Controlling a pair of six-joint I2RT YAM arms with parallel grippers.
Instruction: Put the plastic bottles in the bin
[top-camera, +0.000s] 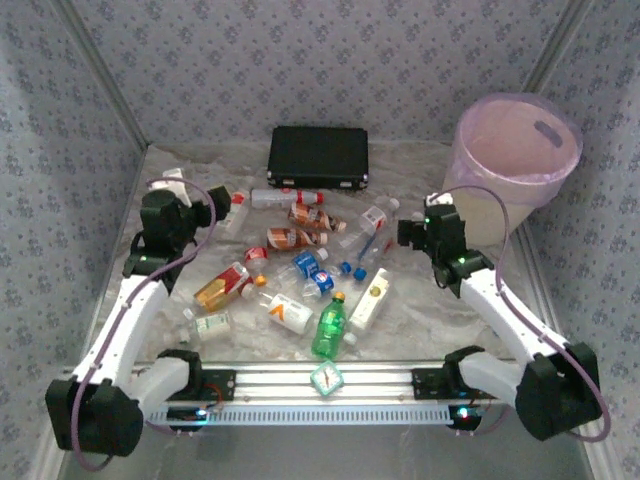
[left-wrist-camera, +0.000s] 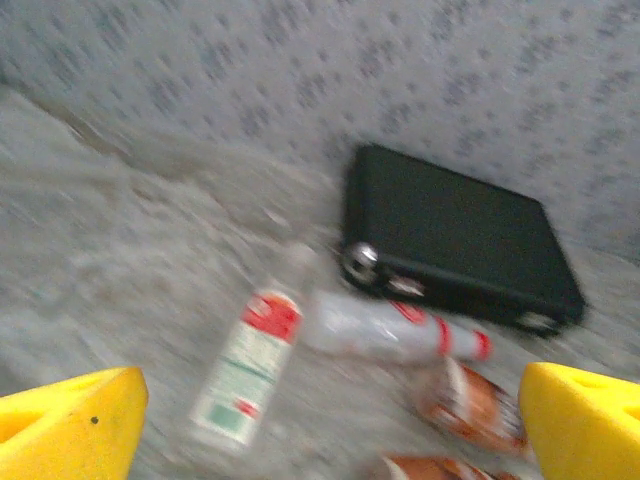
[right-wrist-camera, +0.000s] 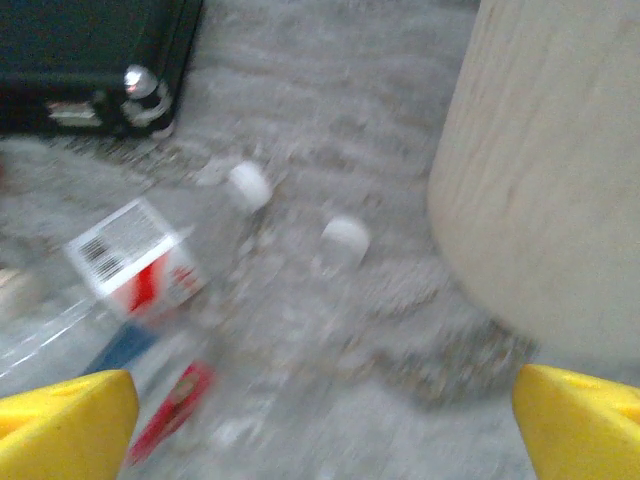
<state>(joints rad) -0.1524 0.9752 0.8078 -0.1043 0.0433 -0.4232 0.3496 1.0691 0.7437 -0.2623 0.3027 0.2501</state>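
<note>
The white bottle beyond the green one has room for fingers on its bin side. My right gripper needs to move back toward the base and down over that white bottle.
Several plastic bottles lie scattered mid-table: a green one (top-camera: 328, 328), a white one (top-camera: 370, 300), orange-brown red-labelled ones (top-camera: 310, 218), clear ones with blue caps (top-camera: 310, 265). The bin (top-camera: 515, 160), a cream bucket with a pink liner, stands at the far right. My left gripper (top-camera: 222, 208) hovers open at the pile's left end; below its spread yellow fingers (left-wrist-camera: 75, 425) lie a white-labelled bottle (left-wrist-camera: 250, 365) and a clear red-banded bottle (left-wrist-camera: 390, 330). My right gripper (top-camera: 405, 232) hangs open beside the bin wall (right-wrist-camera: 545, 170), over a clear white-capped bottle (right-wrist-camera: 345, 240). Both wrist views are blurred.
A flat black case (top-camera: 318, 157) lies at the back centre, just beyond the bottles. Patterned walls close in the table on three sides. A small teal-and-white square object (top-camera: 326, 377) sits on the front rail between the arm bases.
</note>
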